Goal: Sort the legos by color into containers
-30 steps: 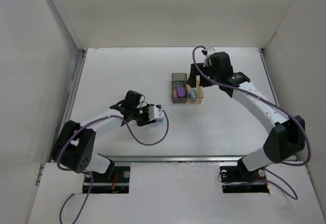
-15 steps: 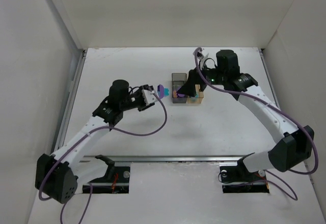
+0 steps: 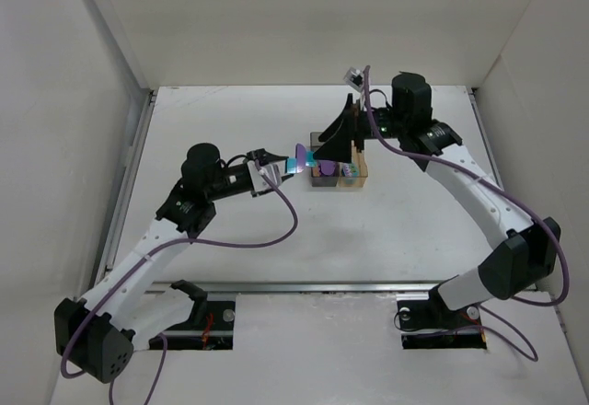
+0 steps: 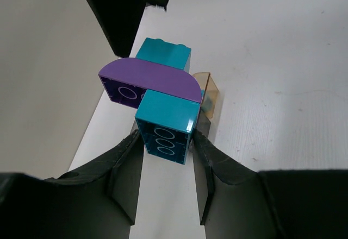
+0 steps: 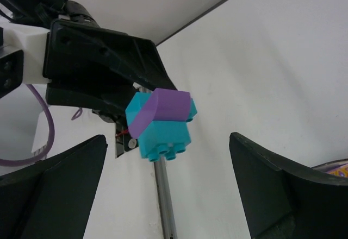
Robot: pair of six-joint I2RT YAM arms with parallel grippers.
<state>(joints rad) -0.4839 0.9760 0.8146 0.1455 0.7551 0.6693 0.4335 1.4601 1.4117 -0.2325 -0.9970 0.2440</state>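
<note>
I will next move my left gripper to the right in the top view, then down, and let go of its nearest teal brick in the amber bin (image 3: 359, 180) (image 4: 210, 99), because a teal lego shows there.
My left gripper (image 3: 293, 165) is shut on a stack of legos (image 3: 302, 158) held in the air just left of the containers. The stack is a teal brick (image 4: 165, 125), a purple rounded piece (image 4: 148, 81) and a second teal brick (image 4: 164, 55). The fingers (image 4: 126, 175) clamp the nearest teal brick. My right gripper (image 3: 333, 140) is open wide and faces the stack (image 5: 161, 120) from the other side, close to it and not touching. The dark grey bin (image 3: 321, 182) and the amber bin (image 3: 359, 180) stand joined under the right gripper, with small legos (image 3: 348, 171) inside.
White walls enclose the table on the left, back and right. A metal rail (image 3: 313, 286) runs along the near edge in front of the arm bases. A purple cable (image 3: 262, 236) loops below the left arm.
The left arm has stretched out and carried the lego stack up and right, to beside the bins. The right gripper has opened wider, lifted off the bins and turned toward the stack.
</note>
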